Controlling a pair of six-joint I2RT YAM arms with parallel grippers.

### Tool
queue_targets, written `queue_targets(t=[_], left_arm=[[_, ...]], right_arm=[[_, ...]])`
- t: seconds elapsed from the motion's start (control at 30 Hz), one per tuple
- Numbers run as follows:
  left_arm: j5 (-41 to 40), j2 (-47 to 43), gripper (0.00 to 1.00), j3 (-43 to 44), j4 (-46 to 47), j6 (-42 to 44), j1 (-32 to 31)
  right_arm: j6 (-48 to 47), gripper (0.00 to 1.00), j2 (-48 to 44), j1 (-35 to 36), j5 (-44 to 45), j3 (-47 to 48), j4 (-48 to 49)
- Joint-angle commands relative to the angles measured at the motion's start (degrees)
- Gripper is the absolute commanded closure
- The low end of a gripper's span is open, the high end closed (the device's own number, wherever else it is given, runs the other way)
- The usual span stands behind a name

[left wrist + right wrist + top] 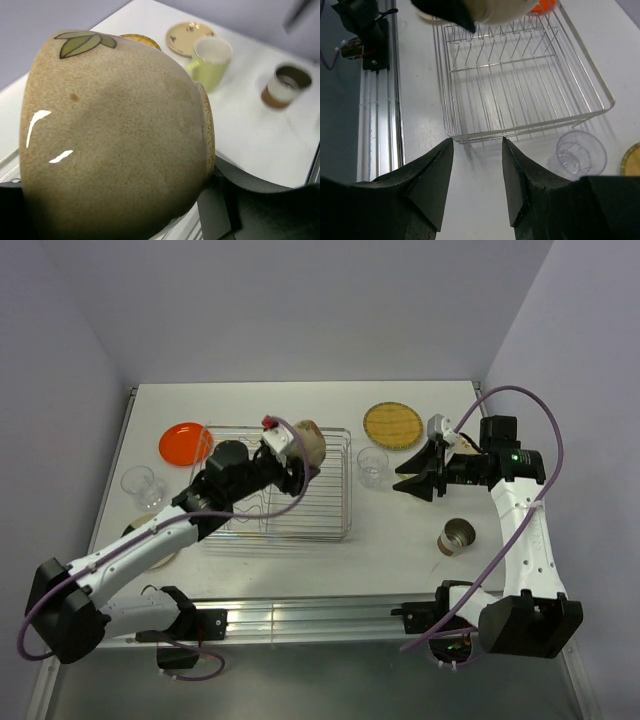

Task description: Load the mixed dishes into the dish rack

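Observation:
Next, my left gripper will turn and lower the beige bowl into the rack's end nearest the yellow plate and release it there, because the wires there are bare.
My left gripper (pixel 298 462) is shut on the beige bowl (pixel 309 443) and holds it tilted above the far right part of the dish rack (pixel 335 510). The bowl (pixel 115 135), with a leaf print, fills the left wrist view. My right gripper (pixel 410 484) is open and empty, high over the table right of the rack, next to a clear cup (pixel 372 464). In the right wrist view its fingertips (pixel 440 165) frame the rack's near rim (pixel 520 131), with the clear cup (pixel 578 152) to the right.
An orange plate (pixel 185 443) and a second clear cup (pixel 141 483) lie left of the rack. A yellow woven plate (pixel 391 424) lies at the back right, a brown metallic cup (pixel 458 537) at the front right. A pale green mug (pixel 210 62) and cream plate (pixel 187 37) show in the left wrist view.

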Motion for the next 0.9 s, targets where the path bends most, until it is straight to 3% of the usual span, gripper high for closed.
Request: queue_targets(t=[0.0, 0.23, 0.4, 0.87], left_arm=[[10.1, 4.1, 0.61, 2.7, 18.4, -18.2, 6.9], [17.8, 14.1, 0.61, 3.4, 30.0, -36.9, 13.5], [22.2, 21.8, 0.61, 5.4, 31.8, -46.6, 16.5], [28.6, 37.8, 0.62, 7.7, 38.9, -60.4, 17.1]], right_arm=[[2.5, 0.49, -2.9, -2.1, -3.4, -3.4, 3.0], [5.4, 0.49, -6.5, -5.0, -6.0, -10.2, 5.7], [5.1, 0.50, -8.1, -6.3, -7.5, -12.9, 6.0], [3.5, 0.50, -8.8, -8.0, -9.5, -17.1, 5.9]])
